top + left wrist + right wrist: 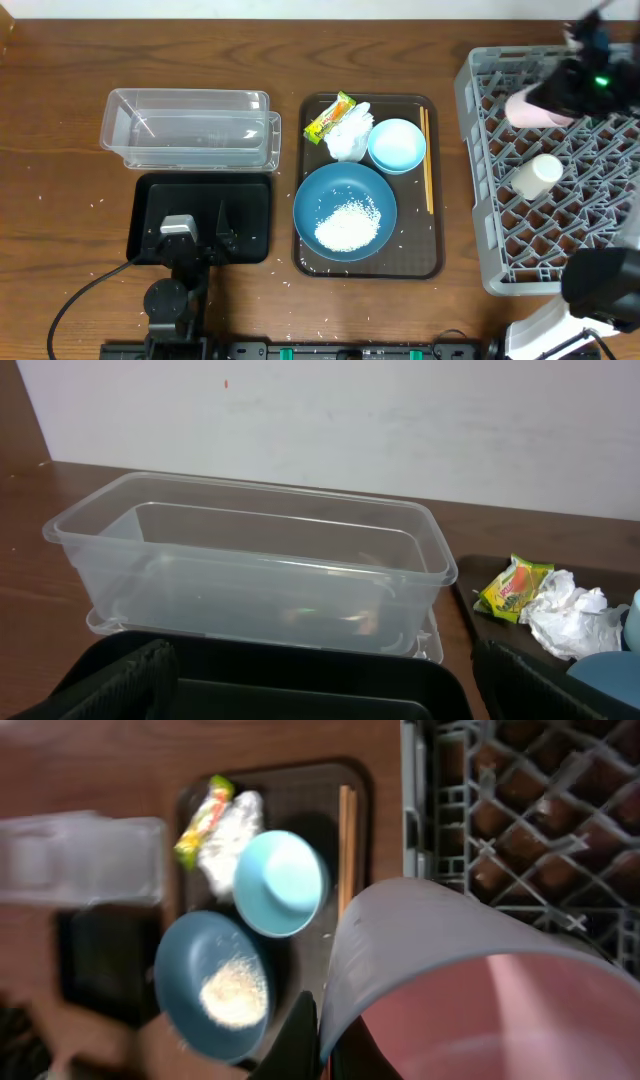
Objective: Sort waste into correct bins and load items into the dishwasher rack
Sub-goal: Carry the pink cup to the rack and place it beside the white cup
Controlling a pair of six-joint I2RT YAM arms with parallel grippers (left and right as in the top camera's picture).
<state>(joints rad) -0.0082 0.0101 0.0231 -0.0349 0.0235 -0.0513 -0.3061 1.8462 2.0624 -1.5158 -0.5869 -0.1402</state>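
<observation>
My right gripper should next go down, back and toward the right in the overhead view onto the dishwasher rack's empty wires beside the white cup and release.
My right gripper (572,88) is shut on the rim of the pink cup (533,109) and holds it over the far left part of the grey dishwasher rack (478,150). The right wrist view shows the cup (470,990) pinched between the fingers (325,1040). A white cup (537,175) lies in the rack. The blue bowl (330,190) with the rice (347,225), the light-blue dish (397,145), the tissue (350,137), the wrapper (330,117) and the chopsticks (427,160) are on the brown tray. My left gripper (197,232) is open and empty over the black tray (250,200), behind which stands the clear tub (190,128).
The brown serving tray (430,260) sits between the bins and the rack. Loose rice grains are scattered on the wooden table near the front edge. A cable runs from the left arm base at the front left.
</observation>
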